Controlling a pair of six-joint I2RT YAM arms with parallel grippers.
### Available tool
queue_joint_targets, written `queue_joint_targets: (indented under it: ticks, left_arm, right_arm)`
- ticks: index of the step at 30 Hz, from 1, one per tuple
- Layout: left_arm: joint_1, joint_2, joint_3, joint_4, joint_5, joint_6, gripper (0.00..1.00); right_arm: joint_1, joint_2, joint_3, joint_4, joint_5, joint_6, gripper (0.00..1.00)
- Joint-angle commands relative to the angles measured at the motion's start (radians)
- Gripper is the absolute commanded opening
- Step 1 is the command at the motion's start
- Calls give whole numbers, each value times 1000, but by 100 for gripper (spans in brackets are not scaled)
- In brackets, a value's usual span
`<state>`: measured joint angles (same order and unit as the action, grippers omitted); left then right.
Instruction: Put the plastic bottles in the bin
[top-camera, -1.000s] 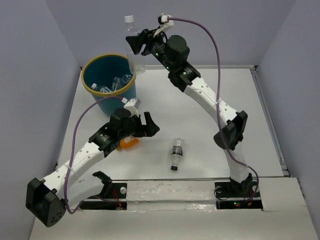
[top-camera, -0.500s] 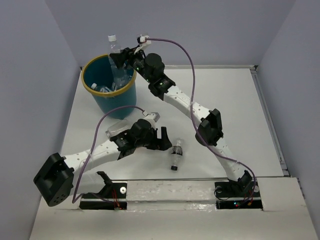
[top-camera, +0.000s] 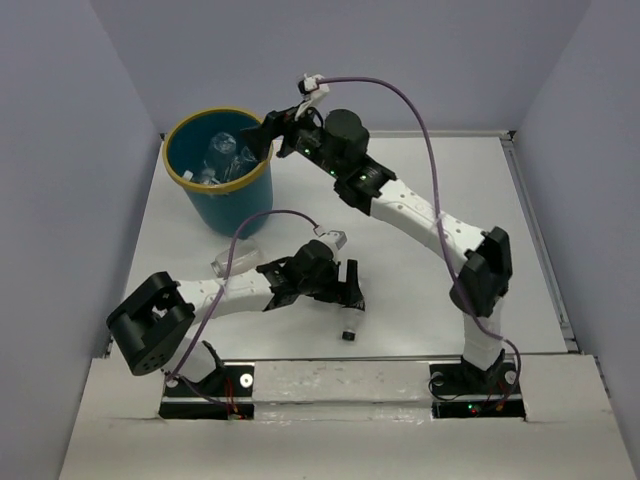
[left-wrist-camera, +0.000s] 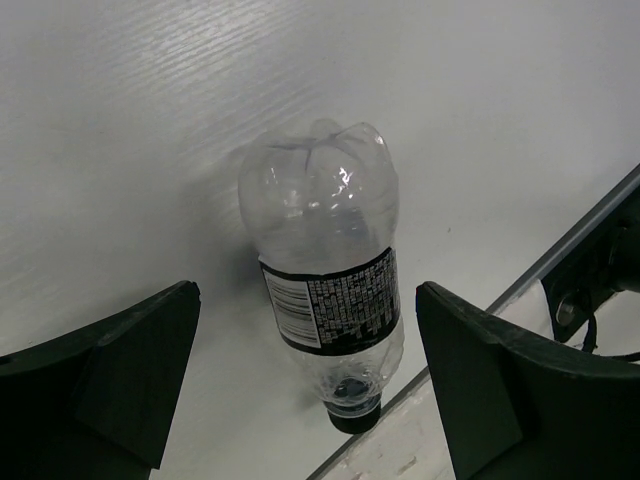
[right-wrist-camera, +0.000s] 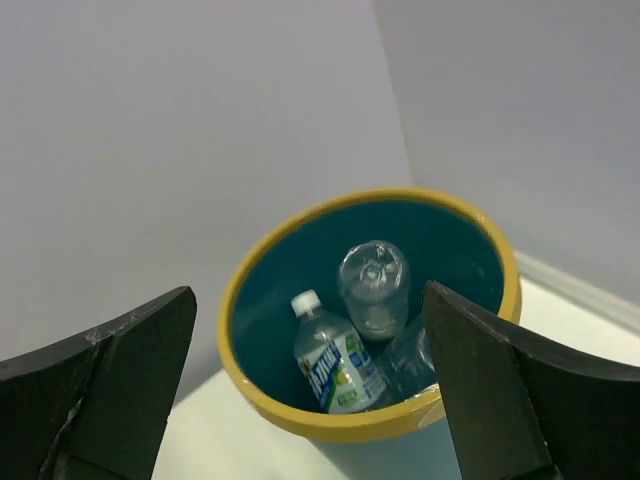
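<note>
The bottle's clear base end (left-wrist-camera: 319, 200) is free while the bottle's black cap is close to the metal bar, so my left gripper should move down over that end next and close.
The bin (top-camera: 188, 185), teal with a yellow rim, stands at the table's far left and holds several plastic bottles (top-camera: 224, 156). My right gripper (top-camera: 262, 138) hovers open and empty just over its right rim. In the right wrist view the bin (right-wrist-camera: 300, 412) shows a white-capped labelled bottle (right-wrist-camera: 335, 365) and a clear one (right-wrist-camera: 373, 285) below the open right gripper (right-wrist-camera: 310, 295). My left gripper (top-camera: 350, 290) hangs open over a clear bottle (left-wrist-camera: 322, 250) with a black label and black cap, lying between the open fingers without touching them. Another clear bottle (top-camera: 232, 260) lies beside the left arm.
Grey walls close in the table on three sides. A metal rail (top-camera: 330, 375) runs along the near edge, close to the black-capped bottle's cap (left-wrist-camera: 355, 412). The right arm's purple cable (top-camera: 420, 110) arcs above the table's back.
My right gripper carried a clear bottle over the bin, opened and let it drop inside. The left arm swung right, from the left side of the table to above the black-capped bottle.
</note>
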<state>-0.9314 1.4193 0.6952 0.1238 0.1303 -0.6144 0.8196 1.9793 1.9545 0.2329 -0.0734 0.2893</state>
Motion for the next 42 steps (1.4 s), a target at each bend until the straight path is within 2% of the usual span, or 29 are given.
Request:
queue_joint_targets:
  ticks: [1,3,6,7,9,10,13,17,20,24,30,34,35,36,38,42]
  left_arm:
    - [-23,82,131,-19,-47,28,99]
    - [-32,145,156,-26,-58,30,99]
    - [-50,211,199,-33,-80,25,99]
    - [-53,245,214,-39,-89,25,95]
    - [-55,268,224,-46,-103,24,87]
    - [-55,276,227,-50,-116,25,75]
    - [-57,261,253,-91,-164,39,56]
    - [-53,199,372,-203,-298,91,53]
    - [-35,146,467,-289,-389,152,53]
    - [41,84,666,-377,-458,223,53]
    - [227,-6,869,-377,-503,288,53]
    - [420,-59,921,-265,-500,318,54]
    - [495,-42,970,-276,-476,306,54]
    - [496,-42,992,-276,-462,306,54]
    - [607,-11,1035,-271,-446,294,55]
    - [785,50,1054,-241,-448,266,55]
  right_arm:
    - [6,-305,-259,57,29,-48,100]
    - [6,-400,-456,57,82,-61,100]
    - [6,-573,-638,49,193,-56,100]
    - [-5,-618,-746,42,207,-47,100]
    - [-5,-748,-850,34,250,-17,100]
    - [-5,-793,-943,22,262,-4,100]
    - [-5,-963,-1072,-22,311,42,98]
    - [-5,-1167,-1288,-72,369,97,96]
    - [-5,-1275,-1341,-125,383,131,95]
    - [-5,-1327,-1381,-168,350,177,93]
    - [-5,-1331,-1408,-168,325,174,92]
    - [-5,-1245,-1410,-146,242,171,91]
    - [-5,-1213,-1418,-109,200,171,91]
    - [-5,-1212,-1422,-86,178,171,91]
    - [-5,-1148,-1427,-15,129,175,91]
    - [-5,-1012,-1387,26,20,183,91]
